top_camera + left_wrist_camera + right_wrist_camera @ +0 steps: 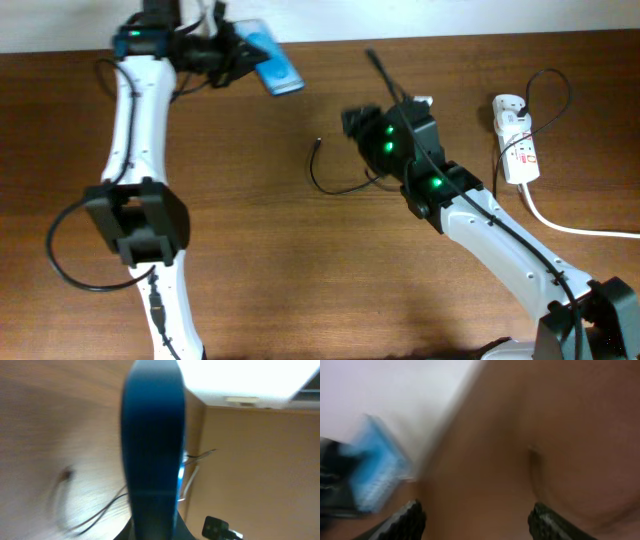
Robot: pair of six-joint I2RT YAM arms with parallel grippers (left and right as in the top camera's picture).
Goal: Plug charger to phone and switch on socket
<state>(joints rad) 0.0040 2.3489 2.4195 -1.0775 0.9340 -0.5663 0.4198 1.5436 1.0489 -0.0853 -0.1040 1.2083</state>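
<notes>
I should move my right gripper down and to the left in the overhead view, onto the charger cable behind its tip, because the cable's tip lies free on the wood.
My left gripper is shut on the phone and holds it tilted at the table's far edge, its blue screen showing. In the left wrist view the phone is edge-on and fills the middle. The charger's thin black cable loops on the table, its small tip left of my right gripper. My right gripper is open and empty above the wood. Its view is blurred, with the phone at left and the cable tip ahead. The white socket lies at the far right.
A thick white cord runs from the socket toward the right edge. A thin black cable loops above the socket. The wall runs along the table's far edge.
</notes>
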